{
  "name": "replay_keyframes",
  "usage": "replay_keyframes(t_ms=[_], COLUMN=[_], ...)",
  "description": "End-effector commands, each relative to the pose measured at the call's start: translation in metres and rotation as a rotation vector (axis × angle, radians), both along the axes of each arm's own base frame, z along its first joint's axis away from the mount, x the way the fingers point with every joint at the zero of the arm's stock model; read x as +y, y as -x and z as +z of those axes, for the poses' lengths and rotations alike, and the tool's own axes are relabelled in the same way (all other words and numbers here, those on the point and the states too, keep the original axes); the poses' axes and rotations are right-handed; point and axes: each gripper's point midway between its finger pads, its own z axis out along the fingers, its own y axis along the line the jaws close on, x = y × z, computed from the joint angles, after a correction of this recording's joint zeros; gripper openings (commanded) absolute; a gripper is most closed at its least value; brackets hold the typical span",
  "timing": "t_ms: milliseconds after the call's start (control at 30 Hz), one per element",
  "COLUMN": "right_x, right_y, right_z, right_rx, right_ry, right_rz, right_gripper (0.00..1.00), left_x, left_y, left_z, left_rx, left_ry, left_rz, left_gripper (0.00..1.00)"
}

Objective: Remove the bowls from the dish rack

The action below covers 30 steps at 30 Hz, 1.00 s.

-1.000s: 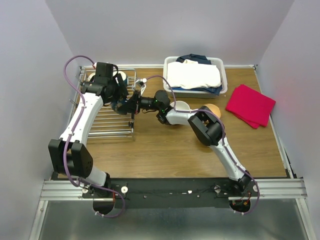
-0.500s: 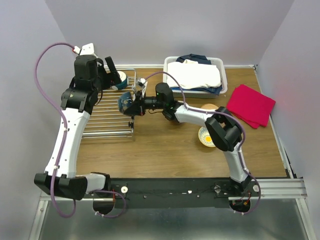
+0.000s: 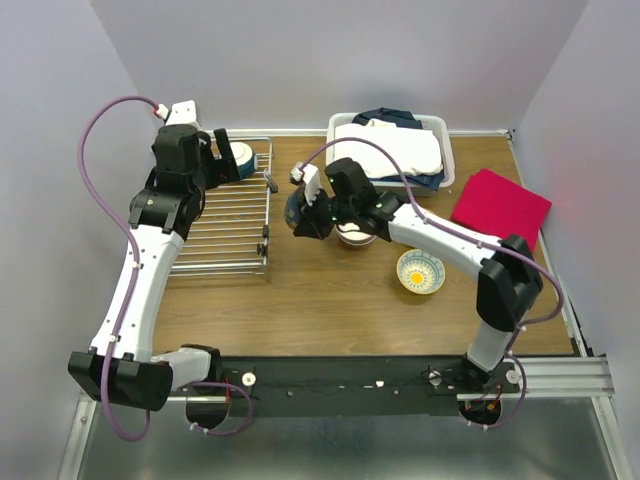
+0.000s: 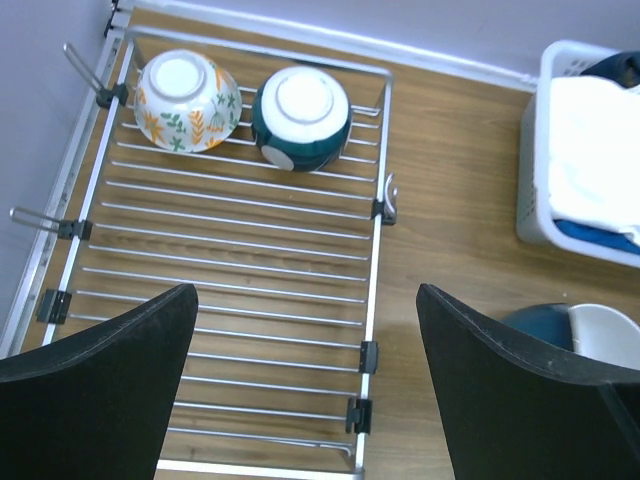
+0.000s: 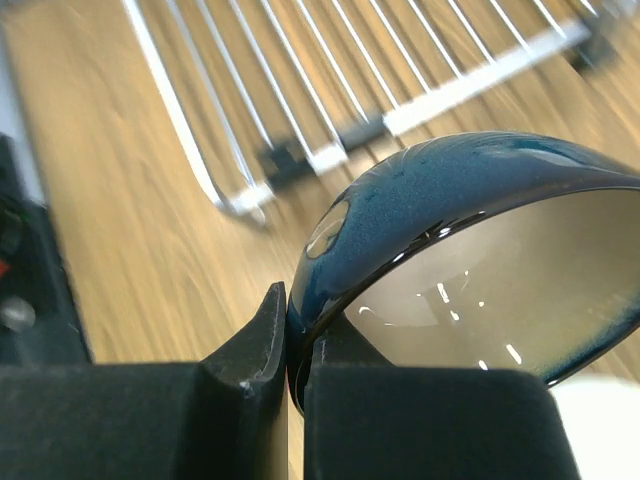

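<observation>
My right gripper will next move right in the top view and down, to release the blue bowl inside the open cream bowl point(image 3: 355, 236) below it on that side.
The silver wire dish rack point(image 3: 215, 240) lies at the left. In the left wrist view the dish rack point(image 4: 240, 260) holds two upturned bowls at its far end: a floral cream bowl point(image 4: 187, 100) and a dark teal bowl point(image 4: 301, 117). My left gripper point(image 4: 305, 300) is open and empty above the rack; it also shows in the top view point(image 3: 222, 155). My right gripper point(image 5: 295, 340) is shut on the rim of a dark blue bowl point(image 5: 450, 190), held tilted over the table right of the rack point(image 3: 297, 215). A cream bowl point(image 3: 356, 236) and a patterned bowl point(image 3: 420, 271) sit on the table.
A white laundry basket point(image 3: 445, 150) full of clothes stands at the back. A folded red cloth point(image 3: 500, 210) lies at the right. The right arm reaches across the table's middle, over the cream bowl. Walls close in the left, back and right sides.
My right gripper has carried the dark blue bowl from the rack's right edge rightward to beside the cream bowl. My left arm has drawn back over the rack's far end.
</observation>
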Motion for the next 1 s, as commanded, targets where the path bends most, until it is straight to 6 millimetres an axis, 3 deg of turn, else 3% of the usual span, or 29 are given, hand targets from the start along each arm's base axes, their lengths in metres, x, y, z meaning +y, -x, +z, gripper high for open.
replay_keyframes(t_ms=[0,133,233,500,733,967], right_x=[-0.058,-0.098,-0.112,-0.125,-0.138,-0.143], right_y=[-0.011,-0.029,-0.039,-0.053,-0.041,-0.032], right_z=[0.007,-0.002,-0.005,-0.031,-0.053,-0.065], right_rx=[-0.161,-0.239,-0.284,-0.291,-0.221,-0.157], right_ry=[0.237,0.452,0.545,0.710,0.794,0.835], right_rz=[-0.115,-0.208,-0.232,-0.248,-0.215,-0.210], right_gripper=[0.01,0.01,0.01,0.01,0.03,0.30], left_x=[0.008,0.004,0.001,0.002,0.006,0.005], left_y=[-0.003,-0.008,-0.010,-0.010,-0.007,-0.008], left_z=[-0.002,-0.019,-0.028,-0.040,-0.047,-0.054], left_rx=[-0.029,0.003,0.028,0.063,0.085,0.105], left_ry=[-0.029,-0.023,-0.014,-0.032,-0.060,-0.066], left_rz=[0.028,0.017,0.005,0.004,0.007,-0.001], left_gripper=[0.99,0.99,0.99,0.99,0.99,0.99])
